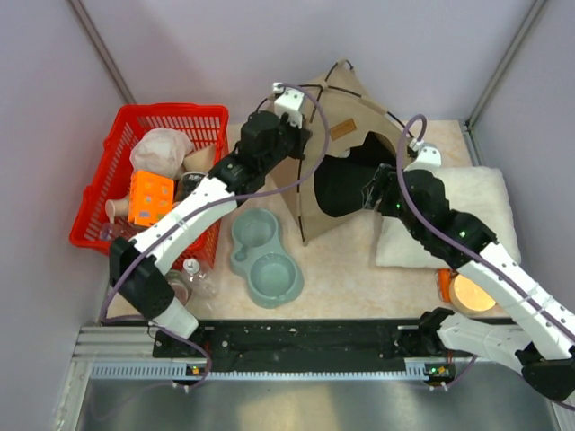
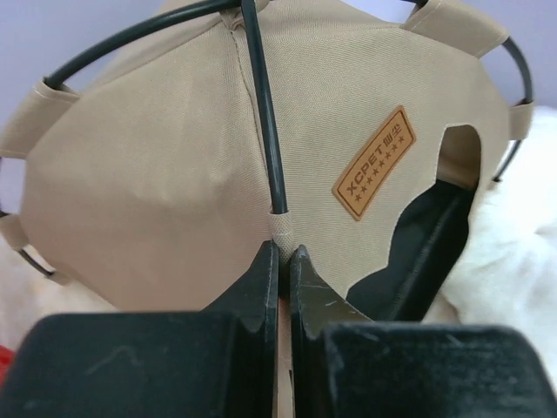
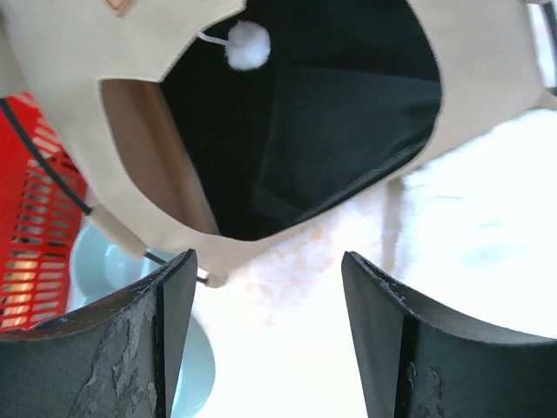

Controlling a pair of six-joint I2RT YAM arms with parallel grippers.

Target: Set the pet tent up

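The white cushion's fluffy corner (image 1: 391, 247) (image 3: 419, 242) lies against the tent's lower edge, so my right gripper will move away from the tent's doorway and down onto that corner.
The pet tent (image 1: 346, 112) stands at the back middle of the table, tan with a black lining and thin dark poles. In the left wrist view its tan wall (image 2: 157, 174) fills the frame, with a brown label patch (image 2: 374, 163) and a dark pole (image 2: 265, 113) running down a seam. My left gripper (image 2: 283, 254) is shut on the fabric seam at that pole's lower end, on the tent's left side (image 1: 299, 142). My right gripper (image 3: 270, 270) hangs open just in front of the doorway (image 3: 331, 113), nothing between its fingers. A white pompom (image 3: 246, 43) dangles in the doorway.
A fluffy white cushion (image 1: 472, 211) lies right of the tent under the right arm. A grey-green double bowl (image 1: 265, 256) sits in front of the tent. A red basket (image 1: 112, 153) with several items stands at left, bottles (image 1: 198, 274) near it. An orange round object (image 1: 469, 292) is at right.
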